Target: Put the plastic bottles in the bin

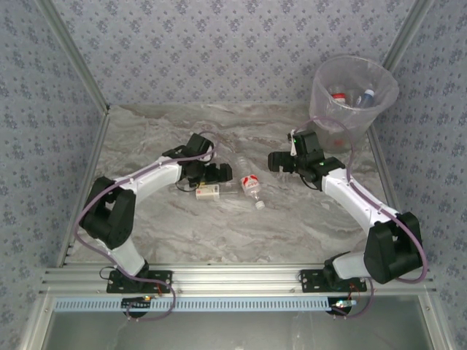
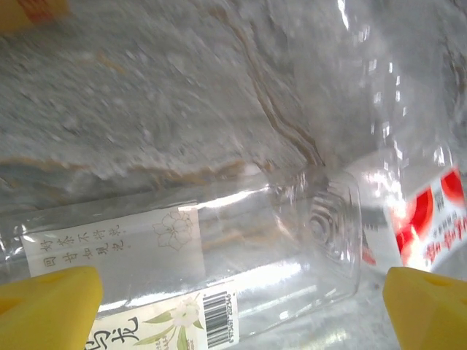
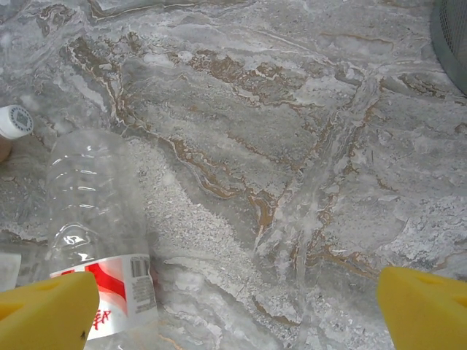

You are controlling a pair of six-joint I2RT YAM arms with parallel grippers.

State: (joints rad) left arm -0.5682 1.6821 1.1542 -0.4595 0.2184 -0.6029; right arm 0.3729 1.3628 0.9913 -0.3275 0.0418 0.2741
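Observation:
The white-labelled bottle (image 2: 219, 248) lies lengthwise from one finger toward the other, so my left gripper should turn crosswise next and then lower over the bottle's label (image 2: 157, 292).
Three plastic bottles lie mid-table. A clear one with a white and yellow label (image 1: 208, 191) lies on its side, and a clear one with a red label (image 1: 249, 182) lies just right of it. My left gripper (image 1: 215, 173) hovers over them, open. In the left wrist view the white-labelled bottle (image 2: 219, 248) lies across the gap between the yellow fingertips (image 2: 47, 306), with the red-labelled one (image 2: 430, 226) at the right. My right gripper (image 1: 281, 162) is open over bare table; its view has the red-labelled bottle (image 3: 95, 219) beside its left fingertip (image 3: 44, 313). The bin (image 1: 354, 95) stands at the back right with bottles inside.
A white cap (image 1: 260, 205), on another bottle, lies near the red-labelled bottle off its far left end, and it is at the left edge (image 3: 13, 120) in the right wrist view. The bin's grey wall (image 3: 452, 29) shows at the top right corner there. Patterned walls enclose the marble table (image 1: 241, 233).

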